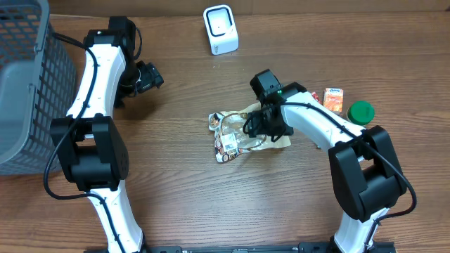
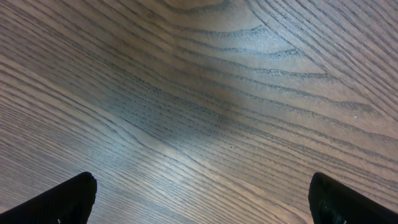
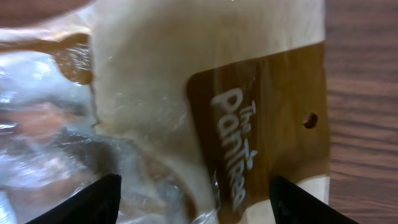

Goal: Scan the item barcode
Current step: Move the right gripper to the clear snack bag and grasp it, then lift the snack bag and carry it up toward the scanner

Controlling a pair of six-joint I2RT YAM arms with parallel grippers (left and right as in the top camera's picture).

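Note:
The bag (image 3: pixel 155 81) lies flat between my open fingers. My right gripper will next go down onto the lettered edge of the bag's brown header and close on it.
The item is a clear plastic bag (image 1: pixel 232 137) with a brown "The Pantree" header (image 3: pixel 261 124) and a beige border, lying flat mid-table. My right gripper (image 1: pixel 256 128) hovers low over the bag's right part. In the right wrist view the right gripper (image 3: pixel 196 202) is open, its fingers astride the bag (image 3: pixel 155 81) and not pinching it. A white barcode label shows on the bag from here. The white scanner (image 1: pixel 221 29) stands at the table's far edge. My left gripper (image 1: pixel 151 76) sits far left; in its wrist view the left gripper (image 2: pixel 202 199) is open over bare wood.
A grey mesh basket (image 1: pixel 28 84) takes up the left edge. To the right of the bag, behind my right arm, lie a small orange carton (image 1: pixel 334 100) and a green round lid (image 1: pixel 361 112).

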